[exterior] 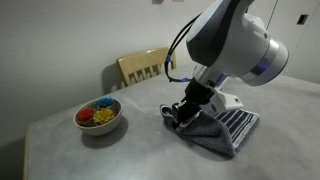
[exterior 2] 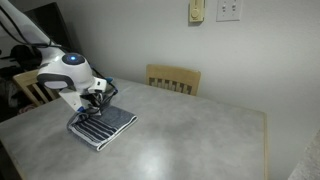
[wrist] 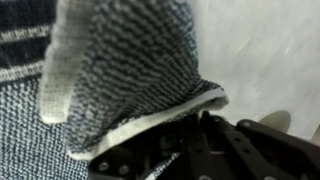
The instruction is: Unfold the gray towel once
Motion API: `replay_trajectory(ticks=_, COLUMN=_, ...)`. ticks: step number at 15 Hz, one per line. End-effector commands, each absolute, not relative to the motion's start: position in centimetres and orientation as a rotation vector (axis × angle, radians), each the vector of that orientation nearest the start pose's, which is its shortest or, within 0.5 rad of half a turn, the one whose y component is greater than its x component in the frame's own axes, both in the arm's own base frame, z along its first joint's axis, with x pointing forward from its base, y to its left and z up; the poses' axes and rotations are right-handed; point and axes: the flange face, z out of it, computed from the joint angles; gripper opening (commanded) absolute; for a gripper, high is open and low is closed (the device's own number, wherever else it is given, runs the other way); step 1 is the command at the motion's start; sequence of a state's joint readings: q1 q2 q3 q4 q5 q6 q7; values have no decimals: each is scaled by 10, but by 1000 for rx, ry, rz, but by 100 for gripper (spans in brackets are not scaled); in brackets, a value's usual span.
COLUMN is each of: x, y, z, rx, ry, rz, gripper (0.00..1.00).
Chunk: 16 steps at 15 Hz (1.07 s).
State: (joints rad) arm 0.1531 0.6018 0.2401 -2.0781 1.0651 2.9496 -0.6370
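The pinched corner in my gripper lifts back over bare tabletop (exterior 2: 47, 127) beside the folded towel next, then is released while still raised, opening the fold.
The gray towel (exterior: 222, 128) lies folded on the table, its dark and white stripes showing at one end (exterior 2: 101, 124). My gripper (exterior: 182, 113) is down at the towel's edge, shut on a pinched-up corner of the cloth. In the wrist view a lifted flap of the gray towel (wrist: 130, 70) with a pale hem rises out of the shut gripper (wrist: 185, 140) and covers most of the picture; the black fingers show along the bottom.
A bowl (exterior: 99, 116) of coloured pieces stands on the table (exterior 2: 190, 130) away from the towel. A wooden chair (exterior: 143, 67) stands at the table's far side by the wall, also seen as a chair (exterior 2: 173, 78).
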Motion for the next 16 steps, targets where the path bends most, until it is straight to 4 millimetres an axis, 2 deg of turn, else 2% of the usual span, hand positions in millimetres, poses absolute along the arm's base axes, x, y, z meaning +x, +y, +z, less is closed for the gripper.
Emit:
replay_trajectory(ticks=1, x=545, y=191, z=143, rx=-2747, ry=64, rz=-422, gripper=1)
replay_trajectory(ticks=3, x=531, y=197, z=151, rx=-2776, ry=67, rz=-429, gripper=1)
replay_trajectory(ticks=7, x=485, y=197, z=161, rx=-2824, ry=123, rz=-308, gripper=1)
replay_trajectory(ticks=10, x=454, y=206, z=177, rx=-2859, ry=94, rz=-266, gripper=1)
replay_trajectory(ticks=16, x=428, y=230, z=224, rx=-2870, ry=11, rz=-344, gripper=1)
